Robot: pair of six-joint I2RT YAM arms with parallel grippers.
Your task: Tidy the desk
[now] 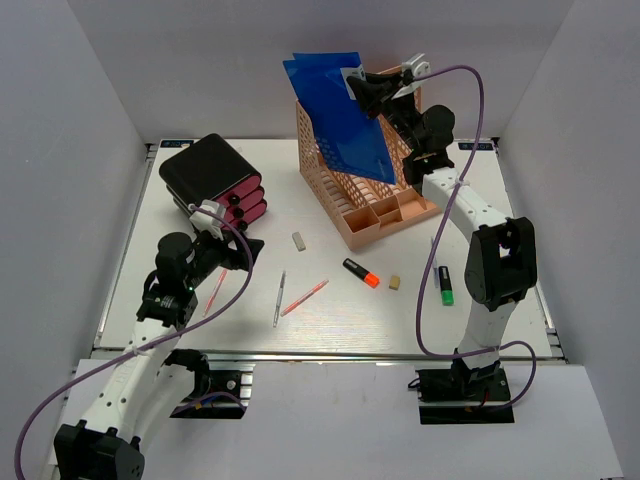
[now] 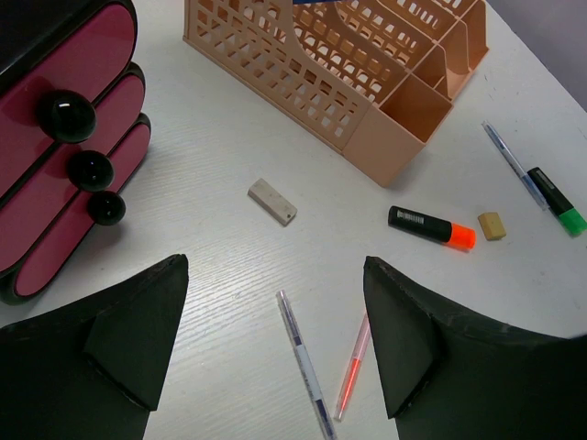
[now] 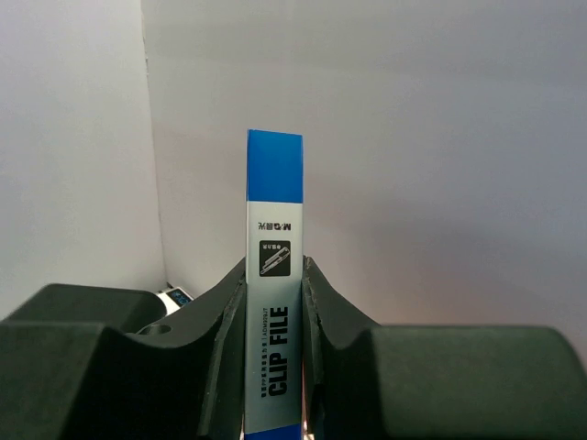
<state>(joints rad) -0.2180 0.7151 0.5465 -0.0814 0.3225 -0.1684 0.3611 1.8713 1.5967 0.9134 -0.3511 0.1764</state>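
My right gripper still has the clip file (image 1: 335, 110) hanging above the rack, so it will next lower toward the rack's slot nearest the drawer box and release the file there.
The white desk (image 1: 330, 320) holds loose stationery. My right gripper (image 1: 362, 90) is shut on a blue clip file (image 1: 335, 110) and holds it tilted above the peach mesh file rack (image 1: 365, 195); its spine shows between the fingers in the right wrist view (image 3: 274, 302). My left gripper (image 1: 232, 250) is open and empty above the desk's left part. Between its fingers in the left wrist view lie a blue pen (image 2: 305, 362) and a pink pen (image 2: 353, 367).
A black and pink drawer box (image 1: 215, 180) stands at the back left. On the desk lie a white eraser (image 1: 298, 241), an orange highlighter (image 1: 361, 272), a tan eraser (image 1: 395, 283), a green marker (image 1: 445, 286), a blue pen (image 1: 433, 255) and another pink pen (image 1: 215, 292).
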